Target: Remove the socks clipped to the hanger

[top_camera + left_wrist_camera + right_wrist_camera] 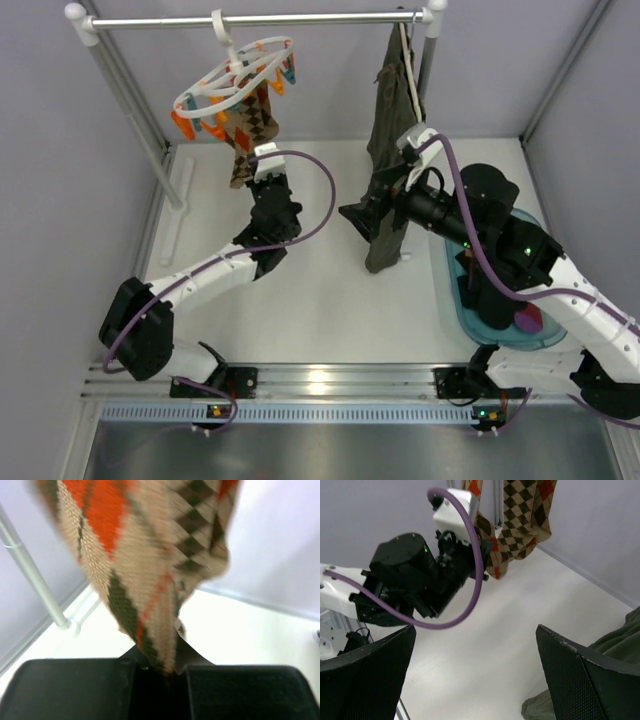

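My left gripper needs to move the sock's end toward the olive garment (386, 140) and then open, since the hanger (232, 78) hangs far away from my open right gripper.
The white hanger (232, 78) with orange and teal clips hangs from the rail. A brown/tan argyle sock (250, 128) is clipped to it and dangles below. My left gripper (263, 165) is shut on the sock's lower end. In the left wrist view the sock (150, 560) runs down into the closed jaws of the left gripper (161, 672). My right gripper (354, 214) is open and empty beside the long olive garment (386, 140). In the right wrist view the right gripper (475, 672) faces the left arm (415, 582) and the argyle socks (522, 520).
A teal tray (455, 290) lies at the right under my right arm, with a magenta-purple piece (527, 320) in it. The rack's rail (300, 18) and slanted post (130, 100) stand at the back. The olive garment's bottom (615, 645) is close to my right finger.
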You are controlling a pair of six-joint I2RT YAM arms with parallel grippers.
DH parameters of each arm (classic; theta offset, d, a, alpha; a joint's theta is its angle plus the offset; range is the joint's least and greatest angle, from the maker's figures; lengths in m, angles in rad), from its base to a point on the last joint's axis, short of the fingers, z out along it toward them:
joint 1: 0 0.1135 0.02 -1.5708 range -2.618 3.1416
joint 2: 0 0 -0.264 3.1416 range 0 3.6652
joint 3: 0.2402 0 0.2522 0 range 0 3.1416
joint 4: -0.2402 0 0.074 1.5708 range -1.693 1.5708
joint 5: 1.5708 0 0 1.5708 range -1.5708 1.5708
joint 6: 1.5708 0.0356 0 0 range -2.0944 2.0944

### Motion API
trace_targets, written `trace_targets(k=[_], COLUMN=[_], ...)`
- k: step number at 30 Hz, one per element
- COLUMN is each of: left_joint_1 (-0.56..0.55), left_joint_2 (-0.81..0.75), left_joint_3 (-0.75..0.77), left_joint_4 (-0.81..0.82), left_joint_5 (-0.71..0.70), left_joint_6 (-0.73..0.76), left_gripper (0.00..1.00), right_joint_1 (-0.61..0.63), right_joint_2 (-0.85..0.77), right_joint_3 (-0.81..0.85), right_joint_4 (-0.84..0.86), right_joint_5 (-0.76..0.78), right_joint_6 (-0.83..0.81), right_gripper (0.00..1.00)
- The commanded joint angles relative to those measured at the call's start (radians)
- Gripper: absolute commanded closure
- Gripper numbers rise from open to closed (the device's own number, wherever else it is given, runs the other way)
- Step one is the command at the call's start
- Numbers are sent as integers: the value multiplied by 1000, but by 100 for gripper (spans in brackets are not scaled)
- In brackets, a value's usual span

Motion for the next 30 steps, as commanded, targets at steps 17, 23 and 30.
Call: trace_targets(k=[17,23,30], left_joint_1=[-280,-231,-164], left_joint_2=[366,354,285], left_joint_3=[392,352,286], left_joint_4=[36,35,35], left_joint_5=[-187,-192,-204], left_joint_6=[256,210,195], left_gripper=[92,87,88], right_joint_1=[-31,-43,-61], right_joint_2=[76,73,84], right_joint_3=[308,268,254], right_joint_4=[-173,-145,-128], right_joint_5=[100,72,55], right_joint_6=[3,6,8], right_gripper=[1,1,1])
